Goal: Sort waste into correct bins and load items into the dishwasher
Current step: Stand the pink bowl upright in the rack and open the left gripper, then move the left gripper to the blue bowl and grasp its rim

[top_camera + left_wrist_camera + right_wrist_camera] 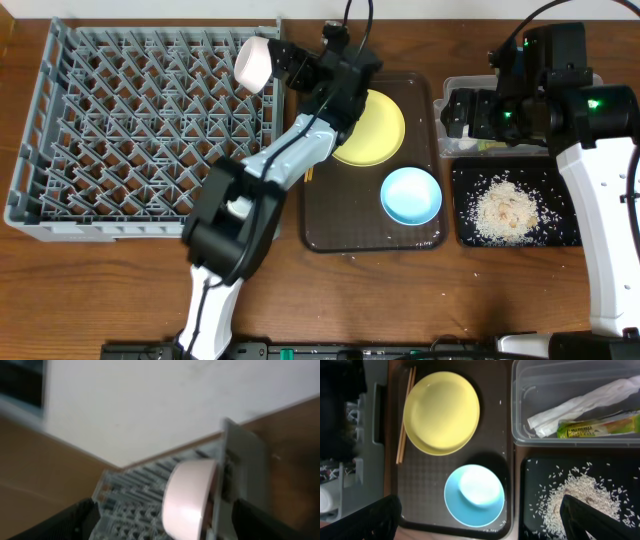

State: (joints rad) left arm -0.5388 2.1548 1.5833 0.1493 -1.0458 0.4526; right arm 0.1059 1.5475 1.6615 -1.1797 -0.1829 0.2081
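I will swing my left gripper back from the cup next, turn it down and lower it onto the light blue bowl at its rack-side rim [383, 196], as the bowl is still on the brown tray.
The grey dish rack [100, 130] fills the left of the table. A white round cup or bowl [254, 60] lies on its side at the rack's right wall, also in the left wrist view [187, 500]. My left gripper [285, 62] is open just to the right of it, fingers wide apart. The yellow plate [370, 130], light blue bowl [411, 195] and chopsticks [405, 415] lie on the brown tray [330, 235]. My right gripper [477, 522] is open and empty, high near the left end of the clear tub.
The clear tub [516, 405] holds the white tissue [575, 405] and green-and-orange wrapper [595, 427]. The black tray [465, 235] in front of it holds a heap of rice crumbs [505, 208]. A few grains lie on the brown tray and table.
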